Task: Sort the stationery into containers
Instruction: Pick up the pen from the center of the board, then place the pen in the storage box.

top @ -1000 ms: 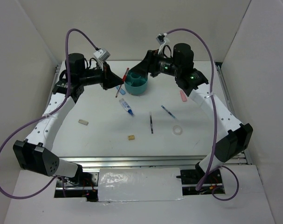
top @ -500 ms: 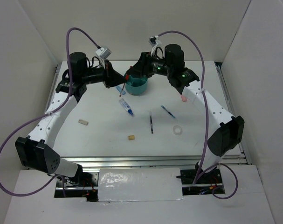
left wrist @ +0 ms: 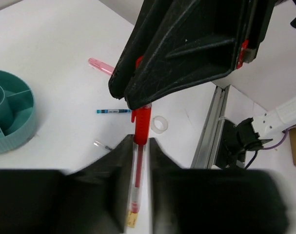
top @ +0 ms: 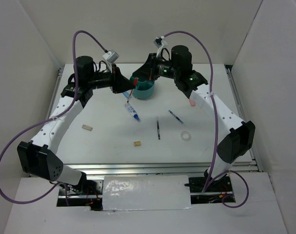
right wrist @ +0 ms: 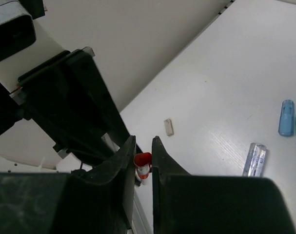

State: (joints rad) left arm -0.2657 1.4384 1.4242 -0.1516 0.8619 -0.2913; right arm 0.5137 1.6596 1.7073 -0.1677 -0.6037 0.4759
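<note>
My right gripper swings outward, turns the pen upright and lowers it into the organiser's middle cup [top: 142,83] next, since the cup lies below and outward of that gripper's fingers.
A red pen [top: 132,91] hangs in the air just left of the round teal organiser [top: 147,93]. My right gripper [right wrist: 143,141] is shut on its red cap [right wrist: 143,159]. My left gripper [left wrist: 140,141] surrounds the clear barrel of the pen [left wrist: 141,122] with its jaws loosened, and a thin gap shows on each side. In the top view the left gripper [top: 128,89] and right gripper [top: 138,81] meet tip to tip. On the table lie a blue-white pen [top: 133,112], another blue-white pen [top: 175,116], a thin dark pen [top: 158,129] and a clear tape ring [top: 186,136].
Two tan blocks [top: 87,127] [top: 137,144] lie at the left and front middle. A pink eraser [top: 191,102] rests under the right arm. A light blue eraser [right wrist: 286,117] lies beside the organiser. White walls enclose the table on three sides.
The right arm swung left to the pen and its jaws closed on the red cap. The left jaws have loosened around the barrel.
</note>
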